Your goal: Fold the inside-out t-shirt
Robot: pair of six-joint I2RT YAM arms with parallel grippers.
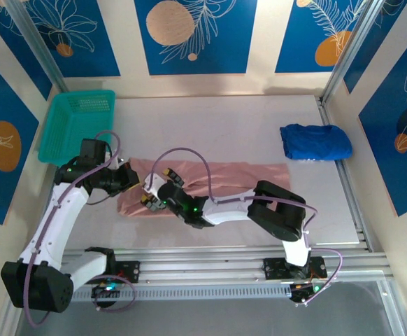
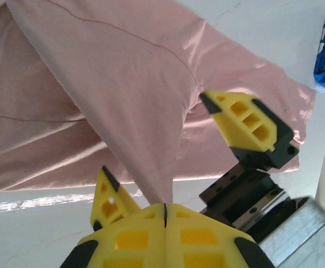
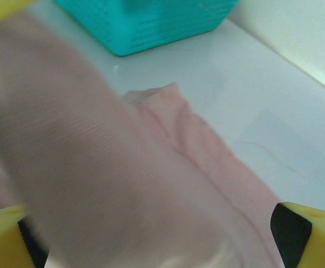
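My left gripper brings the raised hemmed corner back and down to the shirt's near edge (image 1: 138,214) (image 2: 67,186) next, below and back from my gripper, to release it flat.
The inside-out t-shirt (image 1: 224,178), salmon pink, lies spread in a long band across the middle of the table. At its left end my left gripper (image 2: 166,207) is shut on a raised fold of the cloth (image 2: 123,111), which stretches up and away from the pinch. Right beside it, my right gripper (image 1: 150,192) stands open. Its yellow fingers (image 2: 246,120) straddle the same fold without closing on it. In the right wrist view the pink cloth (image 3: 123,178) lies blurred between the wide-apart fingertips (image 3: 307,237).
A teal basket (image 1: 77,122) stands at the back left, just beyond the shirt's end (image 3: 151,22). A folded royal-blue garment (image 1: 315,142) lies at the right. The metal frame rail (image 1: 224,262) runs along the near edge.
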